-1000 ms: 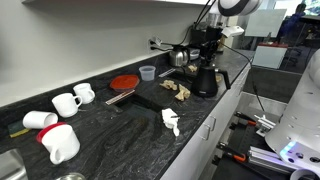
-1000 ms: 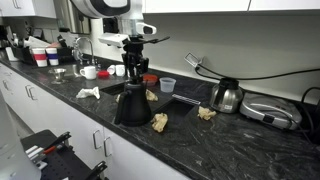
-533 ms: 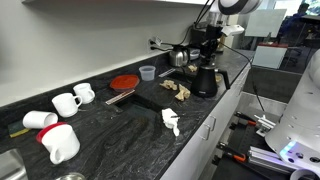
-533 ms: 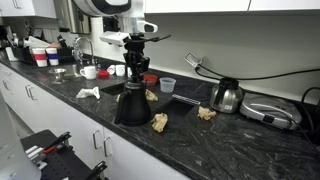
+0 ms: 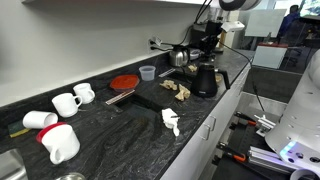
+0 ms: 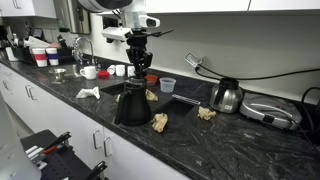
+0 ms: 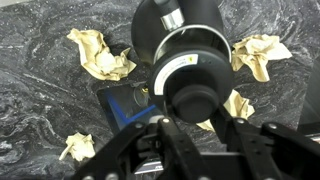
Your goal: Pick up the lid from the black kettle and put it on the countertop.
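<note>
I should move my gripper sideways and down to the countertop by the near paper ball point(image 6: 159, 130) next and let go of the knob there, since the lid hangs clear of the kettle's neck.
The black kettle point(image 5: 205, 80) stands on the dark speckled countertop point(image 5: 120, 135) and shows in both exterior views point(image 6: 132, 105). My gripper point(image 6: 140, 66) hangs just above the kettle's narrow top. In the wrist view the small round dark lid point(image 7: 195, 105) sits between my two fingers point(image 7: 196, 128), which are shut on it. Below it lie the kettle's open ringed neck and body point(image 7: 172, 35). The lid is too small to make out in the exterior views.
Crumpled paper balls point(image 7: 100, 55) point(image 6: 160, 121) lie around the kettle. A red disc point(image 5: 123, 82), a small cup point(image 5: 147, 72) and white mugs point(image 5: 70, 101) stand further along. A metal pot point(image 6: 226, 96) stands on the counter and a dark flat plate point(image 7: 125, 105) lies beside the kettle.
My gripper has risen a little from the kettle's top with the lid held between its fingers. The kettle has stayed in place.
</note>
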### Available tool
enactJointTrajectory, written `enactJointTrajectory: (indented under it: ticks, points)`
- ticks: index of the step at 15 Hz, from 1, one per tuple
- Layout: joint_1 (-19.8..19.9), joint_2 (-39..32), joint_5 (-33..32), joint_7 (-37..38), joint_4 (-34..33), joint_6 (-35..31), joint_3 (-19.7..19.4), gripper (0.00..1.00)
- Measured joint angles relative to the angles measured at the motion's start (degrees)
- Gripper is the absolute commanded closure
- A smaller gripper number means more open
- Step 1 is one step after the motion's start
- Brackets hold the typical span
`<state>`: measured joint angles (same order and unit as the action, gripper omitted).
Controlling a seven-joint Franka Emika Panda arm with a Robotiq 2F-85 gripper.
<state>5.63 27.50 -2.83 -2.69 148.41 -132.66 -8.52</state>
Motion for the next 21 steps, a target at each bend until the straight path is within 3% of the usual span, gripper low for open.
enactJointTrajectory:
  ticks: [9,15,21]
  points:
    - [6.02,0.89,-2.2,3.57,-1.85,-2.92,-0.3,0.84]
    - [12.15,-3.56,-4.52,10.76,-1.85,-7.0,-1.01,0.84]
    - [13.58,-8.94,-4.55,14.72,-0.98,-7.59,-1.82,0.84]
